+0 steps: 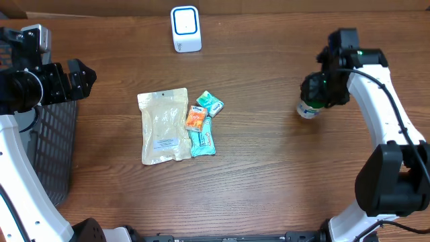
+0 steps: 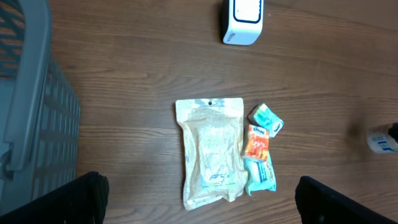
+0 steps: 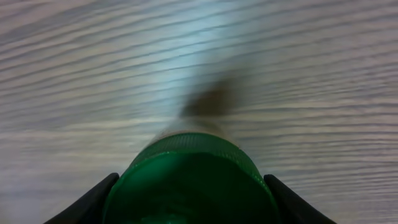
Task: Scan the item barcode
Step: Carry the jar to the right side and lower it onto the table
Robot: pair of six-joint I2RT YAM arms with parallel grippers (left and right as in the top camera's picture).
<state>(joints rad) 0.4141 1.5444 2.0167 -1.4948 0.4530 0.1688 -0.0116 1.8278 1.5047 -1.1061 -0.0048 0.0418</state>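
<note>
The right gripper moves down and toward the right in the overhead view onto bare wood next, because the small bottle still hangs above its shadow.
My right gripper (image 3: 193, 199) is shut on a small bottle with a green cap (image 3: 189, 183); a black finger (image 3: 93, 199) presses each side of the cap. From overhead, the bottle's white lower part (image 1: 308, 109) shows under the right gripper (image 1: 321, 91) at the table's right side. It is held up off the wood. The white scanner with a blue ring (image 1: 185, 28) stands at the back centre, also in the left wrist view (image 2: 244, 18). My left gripper (image 1: 84, 77) hangs open and empty at the far left, its fingers (image 2: 87, 196) wide apart.
A beige pouch (image 1: 164, 126), a small teal packet (image 1: 209, 103), an orange packet (image 1: 195, 119) and a long teal packet (image 1: 202, 141) lie together mid-table. A grey mesh basket (image 1: 54, 148) stands at the left edge, below the left arm.
</note>
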